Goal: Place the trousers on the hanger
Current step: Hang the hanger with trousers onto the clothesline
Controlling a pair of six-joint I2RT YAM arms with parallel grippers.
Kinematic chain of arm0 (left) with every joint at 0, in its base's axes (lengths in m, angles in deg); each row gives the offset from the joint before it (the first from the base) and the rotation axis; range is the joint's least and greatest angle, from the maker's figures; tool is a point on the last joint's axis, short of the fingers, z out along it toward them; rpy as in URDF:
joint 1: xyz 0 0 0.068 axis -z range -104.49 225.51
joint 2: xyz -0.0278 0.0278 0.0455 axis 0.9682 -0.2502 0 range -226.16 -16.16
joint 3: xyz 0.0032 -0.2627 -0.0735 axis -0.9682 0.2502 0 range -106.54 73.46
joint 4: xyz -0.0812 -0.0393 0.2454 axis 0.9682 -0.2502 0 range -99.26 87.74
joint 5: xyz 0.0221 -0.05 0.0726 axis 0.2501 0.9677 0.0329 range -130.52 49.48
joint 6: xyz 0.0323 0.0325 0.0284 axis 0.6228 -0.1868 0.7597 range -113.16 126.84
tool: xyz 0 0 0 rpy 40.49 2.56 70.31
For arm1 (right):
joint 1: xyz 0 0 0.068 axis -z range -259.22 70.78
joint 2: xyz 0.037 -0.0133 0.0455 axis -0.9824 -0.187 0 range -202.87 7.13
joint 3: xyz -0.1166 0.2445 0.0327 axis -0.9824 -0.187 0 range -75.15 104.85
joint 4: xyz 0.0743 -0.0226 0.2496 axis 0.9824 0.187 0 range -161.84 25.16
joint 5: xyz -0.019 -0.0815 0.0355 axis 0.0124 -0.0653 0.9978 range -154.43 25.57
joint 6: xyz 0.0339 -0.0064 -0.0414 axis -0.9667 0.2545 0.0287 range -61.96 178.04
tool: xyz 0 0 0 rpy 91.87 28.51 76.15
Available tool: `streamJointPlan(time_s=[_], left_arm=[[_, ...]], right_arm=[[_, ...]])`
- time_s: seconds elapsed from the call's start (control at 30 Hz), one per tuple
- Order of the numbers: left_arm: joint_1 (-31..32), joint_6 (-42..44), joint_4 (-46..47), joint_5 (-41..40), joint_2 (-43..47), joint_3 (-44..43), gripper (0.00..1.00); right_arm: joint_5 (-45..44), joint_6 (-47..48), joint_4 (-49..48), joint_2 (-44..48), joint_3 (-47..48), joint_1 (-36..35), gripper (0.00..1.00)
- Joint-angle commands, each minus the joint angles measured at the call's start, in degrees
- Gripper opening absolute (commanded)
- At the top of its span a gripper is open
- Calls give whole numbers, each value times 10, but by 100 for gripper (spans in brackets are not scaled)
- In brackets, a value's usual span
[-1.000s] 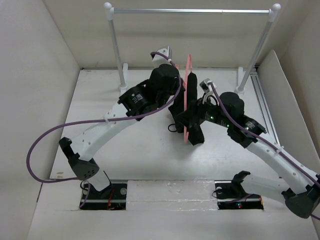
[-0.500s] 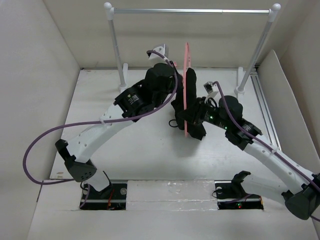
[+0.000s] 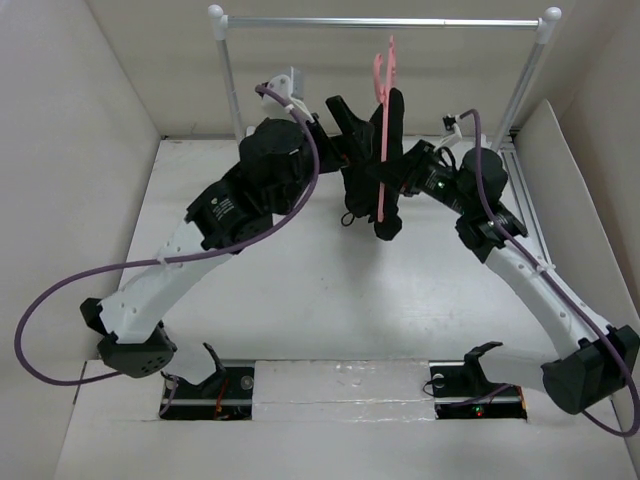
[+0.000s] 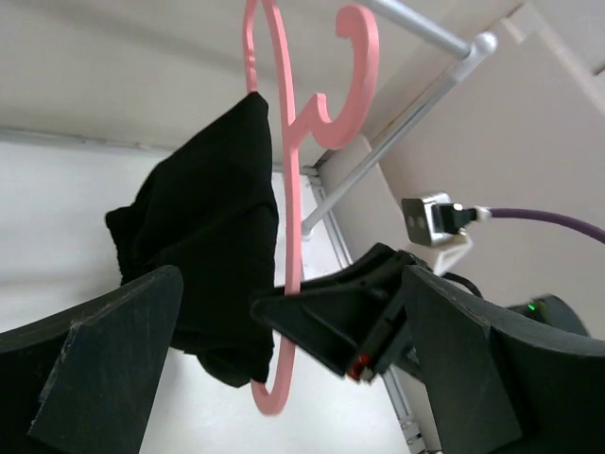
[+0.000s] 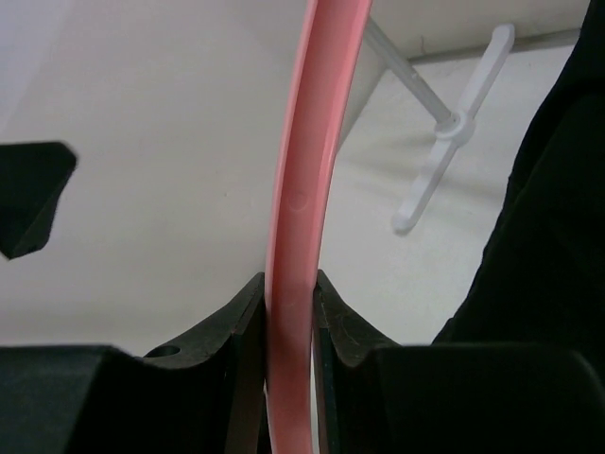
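Note:
The rail's end point(image 3: 503, 23) is outward of my right gripper, to its right in the top view. With the trousers point(image 3: 388, 222) already draped, the hanger's hook goes over it next for release.
The pink hanger point(image 3: 383, 120) hangs upright in the air below the rail, hook point(image 3: 385, 58) uppermost. The black trousers point(image 3: 388, 222) are draped over it and bunch down one side. My right gripper point(image 3: 389, 178) is shut on the hanger's thin bar point(image 5: 298, 189), pinched between both pads point(image 5: 288, 312). My left gripper point(image 3: 348, 128) stands wide open just left of the hanger, holding nothing. In the left wrist view the hanger point(image 4: 284, 236), the trousers point(image 4: 208, 236) and a right-gripper finger point(image 4: 340, 317) lie beyond my open left gripper point(image 4: 293, 378).
The silver rail point(image 3: 385, 22) on white posts point(image 3: 232, 90) crosses the back, just above the hanger's hook. White walls close in left and right, and a track point(image 3: 530, 215) runs along the right side. Purple cables point(image 3: 290, 190) loop off both arms.
The hanger with the trousers has risen and moved back toward the rail. My left gripper has let go and opened wide. The right gripper has closed on the hanger.

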Motion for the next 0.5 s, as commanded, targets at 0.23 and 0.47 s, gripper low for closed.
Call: streamJointPlan(time_s=[0.23, 0.47], left_arm=[[-7, 10, 7, -25, 138, 130, 97], [-7, -61, -4, -15, 210, 291, 97]], right_arm=[[88, -105, -209, -54, 66, 146, 0], [107, -128, -223, -108, 123, 230, 0]])
